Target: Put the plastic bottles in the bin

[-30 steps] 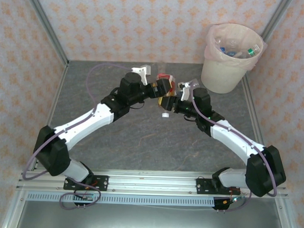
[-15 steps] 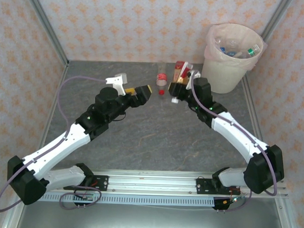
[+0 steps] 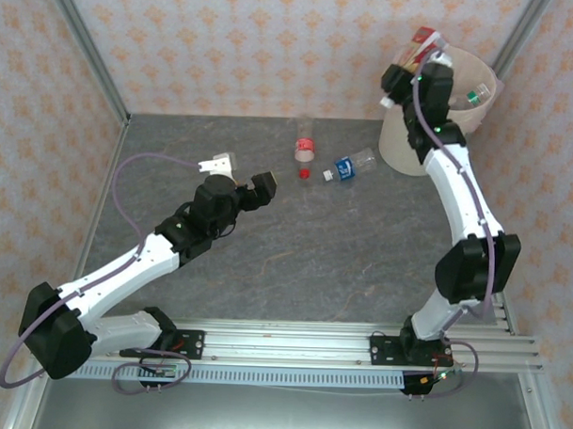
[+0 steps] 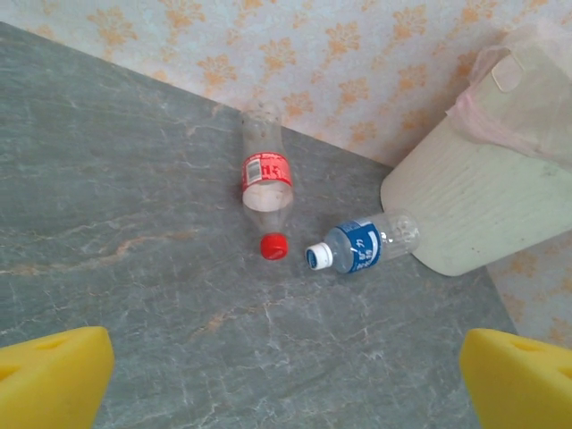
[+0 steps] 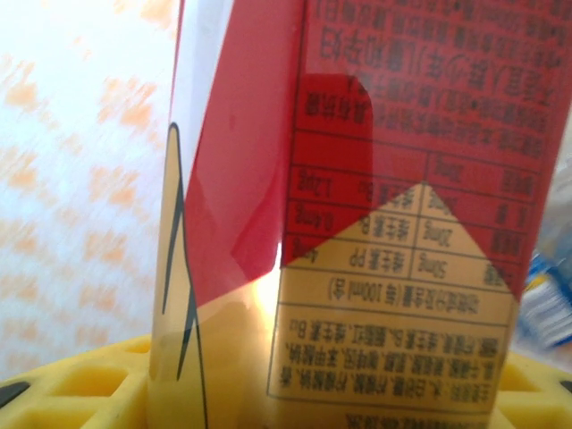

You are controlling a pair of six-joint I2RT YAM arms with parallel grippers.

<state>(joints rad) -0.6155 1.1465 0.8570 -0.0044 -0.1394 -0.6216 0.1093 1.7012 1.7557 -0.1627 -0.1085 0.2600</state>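
The carton is still hanging at the bin's rim. My right gripper will next move right and outward past the bin's left rim, over the bin's opening, to release the carton.
My right gripper (image 3: 412,57) is raised over the near-left rim of the bin (image 3: 411,144), shut on a red and yellow drink carton. That carton (image 5: 393,223) is close up in the right wrist view, held between the yellow fingers (image 5: 80,384). Two bottles lie on the table left of the bin: a clear one with red label and red cap (image 3: 304,147) (image 4: 265,170), and a blue-labelled, white-capped one (image 3: 349,167) (image 4: 362,244). My left gripper (image 3: 259,187) (image 4: 286,384) hovers open and holds nothing, short of both bottles.
The bin (image 4: 483,206) stands in the far right corner, with a pink bag over its rim and several bottles (image 3: 460,93) inside. Patterned walls close the table at the back and sides. Grey marbled table (image 3: 294,262) lies between the arms.
My right arm lifted the red and yellow carton from the table's middle up over the bin's rim. The left arm drew back toward the left. The blue-labelled bottle is now uncovered.
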